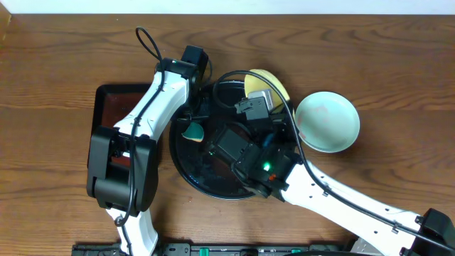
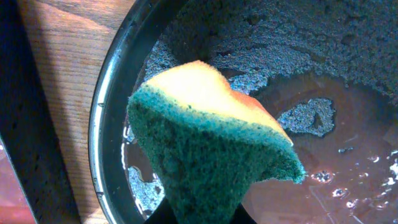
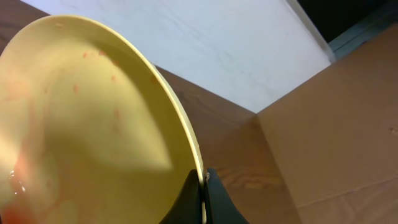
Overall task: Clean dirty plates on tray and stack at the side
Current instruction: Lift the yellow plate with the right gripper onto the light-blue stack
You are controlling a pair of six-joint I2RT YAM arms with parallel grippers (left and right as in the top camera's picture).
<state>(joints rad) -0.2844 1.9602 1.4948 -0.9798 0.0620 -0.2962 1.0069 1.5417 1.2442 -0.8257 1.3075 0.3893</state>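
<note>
My right gripper turns the yellow plate level next, then lowers it on top of the mint-blue plate beside the tray.
My right gripper [image 3: 203,186] is shut on the rim of the yellow plate [image 3: 93,124] and holds it tilted on edge over the round black tray [image 1: 186,173]; faint red smears show on its face. The plate also shows in the overhead view [image 1: 274,83]. My left gripper [image 2: 199,214] is shut on a green and yellow sponge [image 2: 211,143], held just above the wet, sauce-smeared tray floor [image 2: 348,155]; the sponge also shows in the overhead view [image 1: 193,131]. One mint-blue plate [image 1: 326,121] lies on the table to the right of the tray. The third plate is not in view.
A rectangular black tray [image 1: 114,107] lies left of the round tray, partly under my left arm. Both arms cross over the round tray. A cardboard box [image 3: 348,124] and a white wall show behind the table in the right wrist view.
</note>
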